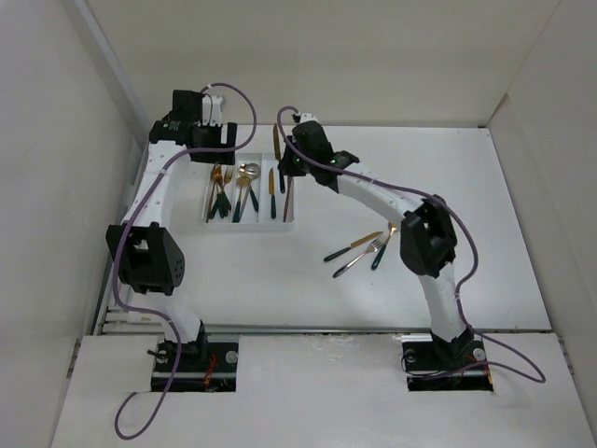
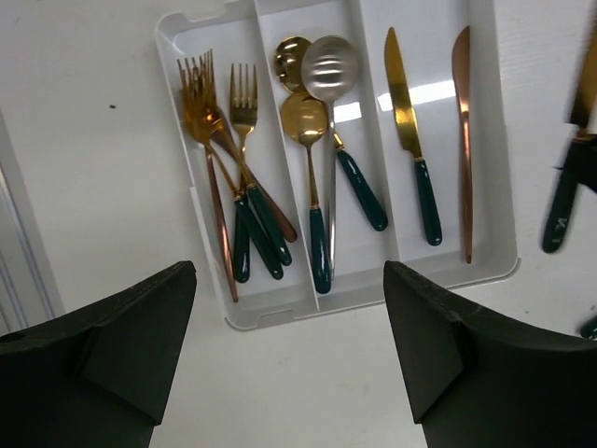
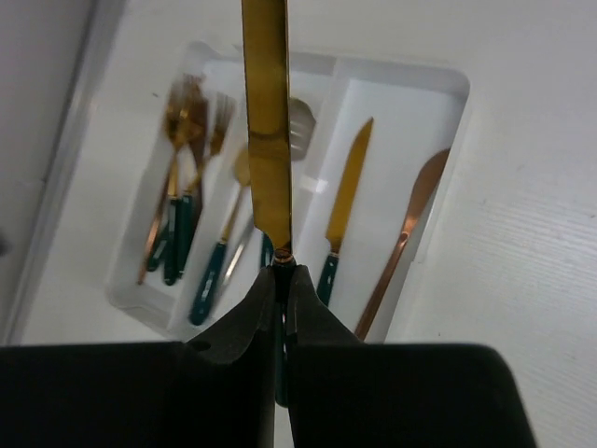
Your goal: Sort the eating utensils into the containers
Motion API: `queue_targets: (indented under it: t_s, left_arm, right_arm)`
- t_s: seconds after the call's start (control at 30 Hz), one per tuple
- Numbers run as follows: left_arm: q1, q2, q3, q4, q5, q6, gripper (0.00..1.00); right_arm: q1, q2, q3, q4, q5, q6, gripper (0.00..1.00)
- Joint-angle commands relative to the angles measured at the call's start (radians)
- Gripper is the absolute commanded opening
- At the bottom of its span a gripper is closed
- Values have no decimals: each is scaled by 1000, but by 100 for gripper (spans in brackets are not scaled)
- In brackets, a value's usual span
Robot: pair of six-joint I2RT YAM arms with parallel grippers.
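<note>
One tray section already holds knives, so my right gripper will next go down toward the gap between its gold and copper knives and let go of the utensil's green handle there.
The white cutlery tray (image 1: 247, 227) lies at the back left of the table. Its left compartment holds forks (image 2: 219, 140), the middle spoons (image 2: 317, 103), the right a gold knife (image 2: 406, 121) and a copper knife (image 2: 464, 140). My right gripper (image 3: 284, 275) is shut on the green handle of a gold knife (image 3: 269, 121) and holds it above the tray's right side (image 3: 448, 84), blade pointing away; the top view shows it too (image 1: 277, 145). My left gripper (image 2: 289, 345) is open and empty, hovering just off the tray's far end (image 2: 373, 289). Three loose utensils (image 1: 362, 250) lie on the table at the right.
White walls close in the table at the left (image 1: 56, 168) and the back (image 1: 326, 56). The right arm's elbow (image 1: 427, 238) hangs just right of the loose utensils. Purple cables (image 1: 233, 93) loop over both arms.
</note>
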Motion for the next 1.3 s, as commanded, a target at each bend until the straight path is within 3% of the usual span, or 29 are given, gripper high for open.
queue_targets:
  t_s: [0.0, 0.27, 0.3, 0.37, 0.47, 0.57, 0.7, 0.83, 0.93, 1.1, 1.27]
  left_arm:
    - [0, -90, -20, 27, -49, -15, 79]
    - [0, -120, -53, 37, -59, -15, 81]
    - [0, -120, -62, 37, -59, -15, 81]
    - [0, -120, -62, 37, -59, -15, 81]
    - [0, -120, -62, 37, -59, -15, 81]
    - [0, -120, -62, 37, -59, -15, 81]
    - [-27, -120, -51, 27, -59, 25, 77]
    - [-133, -129, -51, 7, -23, 99, 73]
    - [-265, -129, -51, 7, 26, 158, 73]
    - [-556, -36, -97, -3, 59, 245, 76]
    - [-703, 129, -76, -3, 109, 254, 74]
  right_arm:
    - [4, 99, 81, -7, -37, 45, 0]
    - [13, 227, 151, -42, -85, 105, 0]
    - [13, 242, 152, -51, -85, 120, 4]
    - [13, 242, 152, -66, -85, 135, 29]
    - [13, 222, 142, -76, -74, 135, 50]
    - [13, 164, 106, -76, -22, 135, 57]
    - [-29, -85, -28, -67, 56, 145, 60]
    - [-147, -367, -287, -37, 92, 181, 65]
    - [-305, -547, -463, -56, 63, 177, 66]
    - [-480, -730, -646, -91, 38, 117, 67]
    - [-545, -847, -761, -82, -14, 117, 68]
